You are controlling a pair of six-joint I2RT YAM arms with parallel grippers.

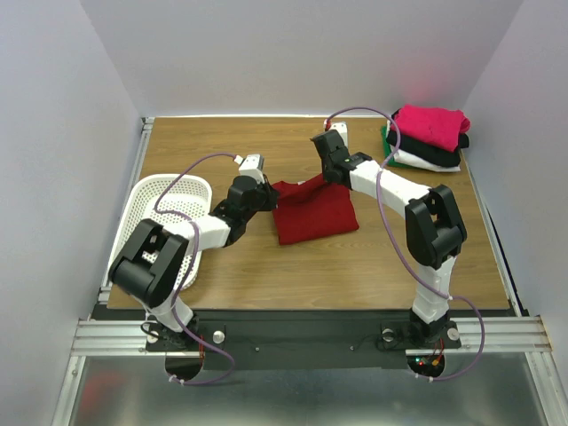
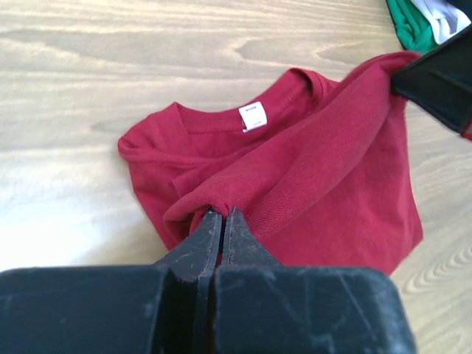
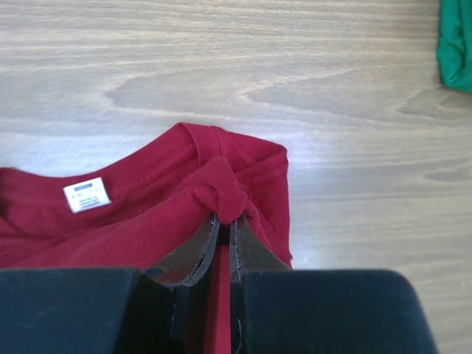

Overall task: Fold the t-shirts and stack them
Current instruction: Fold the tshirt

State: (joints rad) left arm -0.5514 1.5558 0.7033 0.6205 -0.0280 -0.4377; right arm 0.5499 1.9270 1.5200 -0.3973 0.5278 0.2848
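The fold of the shirt goes outward in my left gripper next for release over the shirt's shoulder (image 1: 281,186) (image 2: 153,131) beside the collar, still uncovered and outward of the gripper.
The dark red t-shirt (image 1: 312,213) lies partly folded on the middle of the table, its collar and white label (image 2: 253,116) facing up. My left gripper (image 2: 223,214) is shut on a fold of the red shirt's cloth at its left side. My right gripper (image 3: 225,218) is shut on a bunched fold of the same shirt (image 3: 147,214) near the collar's right end. A stack of folded shirts sits at the far right: bright pink (image 1: 433,123) on top, then black (image 1: 426,147), white (image 1: 429,162) and green (image 1: 387,135).
A white perforated basket (image 1: 166,213) lies at the left edge under my left arm. Bare wooden table (image 1: 311,275) shows in front of the red shirt. Grey walls close in on three sides.
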